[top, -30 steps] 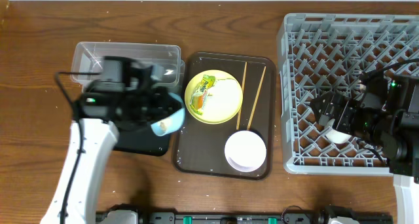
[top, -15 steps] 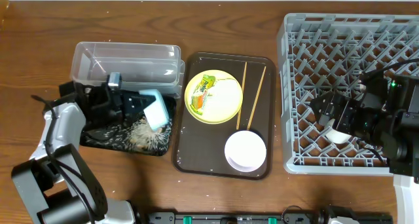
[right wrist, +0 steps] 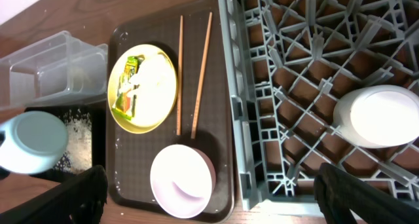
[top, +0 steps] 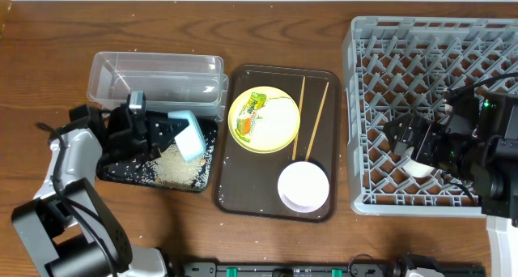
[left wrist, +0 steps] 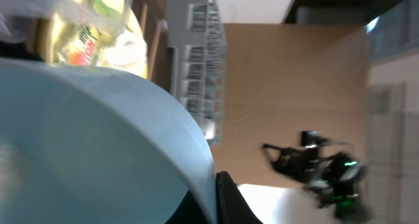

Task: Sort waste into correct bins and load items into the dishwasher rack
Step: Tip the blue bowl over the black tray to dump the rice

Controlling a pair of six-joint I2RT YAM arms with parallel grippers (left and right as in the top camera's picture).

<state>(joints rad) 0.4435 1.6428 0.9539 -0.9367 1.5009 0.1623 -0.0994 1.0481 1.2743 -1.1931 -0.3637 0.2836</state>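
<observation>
I will swing my left gripper over the bare spot beside the white-pink bowl, hold the light blue bowl level, lower it and let it go, as rice (top: pixel 180 165) is on the black tray.
My left gripper (top: pixel 171 136) is shut on the rim of the light blue bowl (top: pixel 189 138) and holds it tipped over the shallow black tray (top: pixel 121 172). Loose rice (top: pixel 180 165) lies heaped on that tray. The bowl fills the left wrist view (left wrist: pixel 98 139), with my finger (left wrist: pixel 216 201) against its rim. The yellow plate (top: pixel 271 127) holds the green-yellow wrapper (top: pixel 249 115). Two chopsticks (top: pixel 310 115) and the white-pink bowl (top: pixel 303 186) lie beside it. My right gripper (top: pixel 413 145) is open and empty above the grey rack (top: pixel 429 42). I see a white tissue wad on the yellow plate.
The clear tub (top: pixel 154 73) stands behind the black tray. The plate, chopsticks and white-pink bowl sit on a dark brown serving tray (top: pixel 235 188). A white round dish (right wrist: pixel 378 116) lies in the rack near my right gripper.
My left arm moved left over the black tray and tipped the blue bowl; rice now lies spread on the tray. The right arm has not moved.
</observation>
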